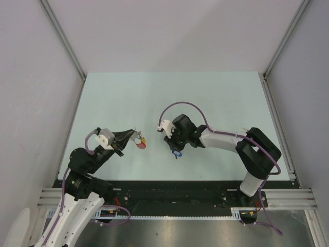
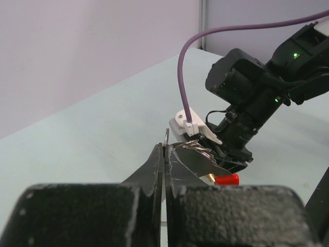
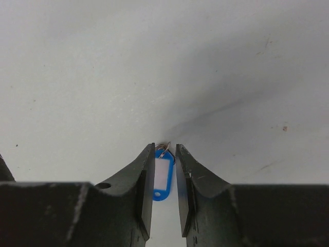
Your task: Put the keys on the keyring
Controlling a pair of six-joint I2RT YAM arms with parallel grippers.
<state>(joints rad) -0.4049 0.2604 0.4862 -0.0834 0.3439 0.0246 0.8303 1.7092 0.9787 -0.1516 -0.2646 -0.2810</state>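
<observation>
My right gripper moves down with a slight turn onto the wire-ring end of the blue key tag (image 1: 174, 152) (image 3: 164, 150) next, since that end shows between the open fingers.
My left gripper (image 1: 134, 136) is shut on the thin silver keyring (image 2: 167, 136), whose edge sticks up between the closed tips. Its grey strap (image 2: 205, 160) and red band (image 2: 227, 179) hang to the right of the jaws. In the top view they show as a red and yellow bit (image 1: 141, 143). My right gripper (image 1: 175, 149) points down at the table, a short way right of the left one. Its jaws stand narrow around a blue key tag (image 3: 163, 176) with a white label and a small wire ring (image 3: 164, 148). The tag also shows in the top view (image 1: 177, 153). No key blade is visible.
The pale green table (image 1: 216, 103) is walled by grey panels at the back and both sides. The right arm's wrist and purple cable (image 2: 181, 77) fill the space just beyond the left jaws. A black rail (image 1: 175, 193) runs along the near edge.
</observation>
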